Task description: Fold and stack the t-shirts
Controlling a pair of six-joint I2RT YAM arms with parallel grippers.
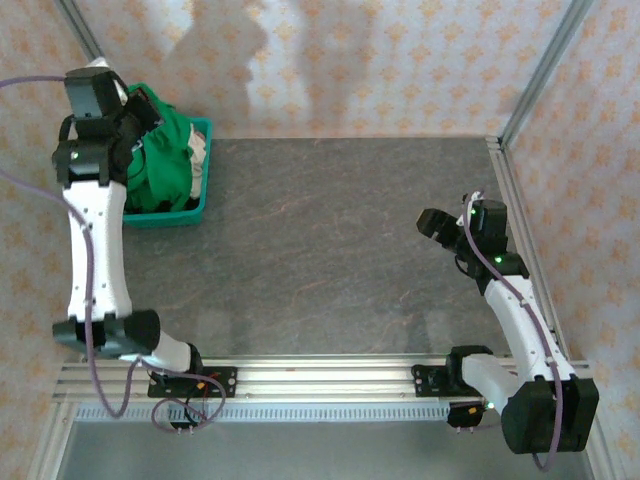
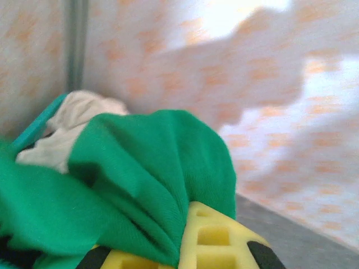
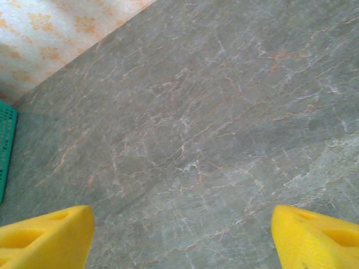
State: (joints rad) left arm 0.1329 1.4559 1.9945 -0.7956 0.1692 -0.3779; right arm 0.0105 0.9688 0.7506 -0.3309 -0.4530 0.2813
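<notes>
Next, my left gripper lifts the green fold out of the basket (image 1: 203, 175), then lets the fold go over the middle of the table, since that space is empty.
A bright green t-shirt (image 1: 170, 160) lies bunched in the teal basket (image 1: 203, 175) at the table's far left corner. A cream-white t-shirt (image 1: 198, 150) peeks out beside it. My left gripper (image 1: 138, 118) is above the basket, lifting the green t-shirt out. In the left wrist view it (image 2: 182, 246) is shut on a fold of the green t-shirt (image 2: 151, 168), which drapes over its yellow fingers (image 2: 219, 241). The cream-white t-shirt (image 2: 73, 123) lies behind, by the basket rim (image 2: 39, 126). My right gripper (image 1: 432, 222) hangs open over bare table at the right, with nothing between its fingers (image 3: 50, 238).
The dark marbled table (image 1: 330, 230) stretches between the basket and the right arm. Patterned walls close off the back and both sides. An aluminium rail (image 1: 330, 375) carrying the arm bases runs along the near edge. A basket edge (image 3: 5, 145) shows in the right wrist view.
</notes>
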